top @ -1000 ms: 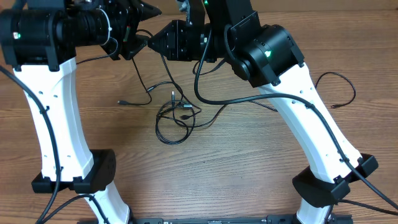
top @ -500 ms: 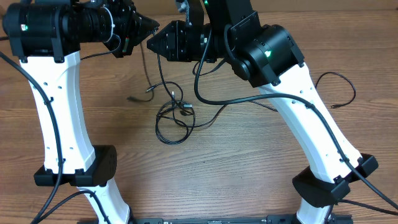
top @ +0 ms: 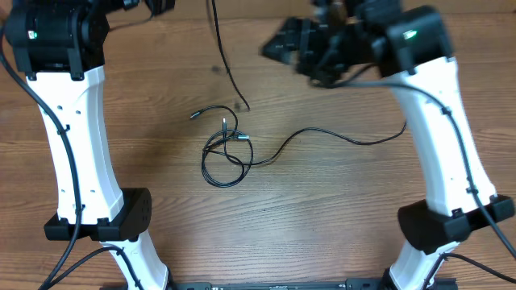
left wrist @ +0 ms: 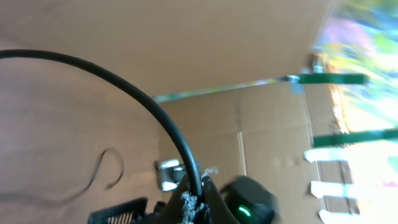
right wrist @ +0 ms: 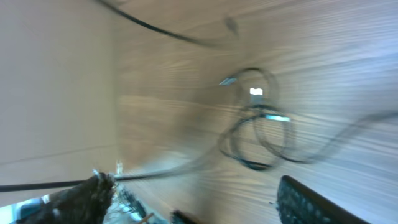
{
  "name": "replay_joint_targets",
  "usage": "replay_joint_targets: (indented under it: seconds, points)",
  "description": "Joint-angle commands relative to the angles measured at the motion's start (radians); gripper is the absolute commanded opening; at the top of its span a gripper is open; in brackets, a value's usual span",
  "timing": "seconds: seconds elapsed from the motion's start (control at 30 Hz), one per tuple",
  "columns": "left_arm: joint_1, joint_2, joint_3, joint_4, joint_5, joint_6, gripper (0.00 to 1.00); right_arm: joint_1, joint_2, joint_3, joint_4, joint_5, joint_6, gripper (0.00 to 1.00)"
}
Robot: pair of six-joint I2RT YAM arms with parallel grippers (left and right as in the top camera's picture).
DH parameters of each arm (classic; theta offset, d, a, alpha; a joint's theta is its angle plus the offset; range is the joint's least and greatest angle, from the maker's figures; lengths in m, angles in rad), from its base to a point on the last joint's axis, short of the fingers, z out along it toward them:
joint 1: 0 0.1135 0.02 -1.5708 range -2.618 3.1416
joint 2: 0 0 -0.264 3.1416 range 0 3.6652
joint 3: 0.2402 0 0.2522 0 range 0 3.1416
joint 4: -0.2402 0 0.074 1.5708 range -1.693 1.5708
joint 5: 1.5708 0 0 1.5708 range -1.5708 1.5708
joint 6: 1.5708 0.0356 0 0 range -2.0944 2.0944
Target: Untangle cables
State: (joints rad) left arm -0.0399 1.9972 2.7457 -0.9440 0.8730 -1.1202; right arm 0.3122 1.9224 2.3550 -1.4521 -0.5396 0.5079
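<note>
The left gripper should next pull away from the knot (right wrist: pixel 258 127) and let go of the cable, because the bare far tabletop is to the gripper's left in the overhead view.
A knot of thin black cables (top: pixel 225 153) lies mid-table, with silvery plugs (top: pixel 239 138) poking out of it. One cable (top: pixel 339 135) trails from the knot to the right. Another cable (top: pixel 226 64) rises from a free end near the knot and leaves the overhead view at the top. In the left wrist view my left gripper (left wrist: pixel 200 186) is shut on that cable (left wrist: pixel 155 109). My right gripper (top: pixel 272 48), blurred by motion, hovers at the far right of the knot. Its fingers (right wrist: pixel 314 199) stand wide apart with nothing between them, and the knot (right wrist: pixel 258 127) lies beyond them.
The white left arm (top: pixel 76 137) and right arm (top: pixel 439 137) stand over the wooden table at either side. Cardboard panels (left wrist: pixel 261 124) rise behind the table's far edge.
My left gripper has shut on a cable and carried it up and back, out of the overhead view. My right gripper has opened, let go and swung to the right.
</note>
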Motion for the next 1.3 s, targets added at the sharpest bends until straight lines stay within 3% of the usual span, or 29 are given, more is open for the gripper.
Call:
replay_joint_targets:
  seconds: [0.0,0.17,0.37,0.57,0.7,0.87,1.03,1.1,1.2,1.27]
  points:
    - [-0.007,-0.026,0.008,0.126,-0.006,-0.089,0.04,-0.068,-0.026,0.002,-0.060,0.007,-0.126,0.90]
    - [-0.006,-0.026,0.008,0.370,-0.147,-0.166,0.04,-0.113,-0.026,0.002,-0.161,0.042,-0.233,0.94]
    - [-0.029,0.005,0.002,0.308,-0.316,-0.101,0.04,-0.093,-0.026,0.002,-0.213,0.078,-0.255,0.95]
    - [-0.031,0.098,0.002,0.357,-0.456,-0.092,0.04,-0.034,-0.026,0.002,-0.242,0.104,-0.256,0.95]
    - [0.000,0.176,0.002,0.428,-0.468,-0.092,0.04,0.020,-0.026,0.001,-0.242,0.081,-0.255,0.96]
    - [0.110,0.247,0.002,0.379,-0.442,-0.086,0.04,0.098,-0.026,0.001,-0.242,0.079,-0.255,0.96]
    - [0.272,0.294,0.002,0.283,-0.439,0.037,0.04,0.148,-0.026,0.001,-0.242,0.096,-0.256,0.96]
    - [0.347,0.304,0.002,0.234,-0.454,0.138,0.10,0.165,-0.026,0.001,-0.242,0.098,-0.255,0.96]
    - [0.461,0.309,0.002,0.124,-0.472,0.355,0.42,0.192,-0.026,0.001,-0.242,0.116,-0.255,0.96]
    - [0.530,0.312,0.002,0.005,-0.523,0.468,0.53,0.205,-0.026,0.001,-0.241,0.141,-0.255,0.97]
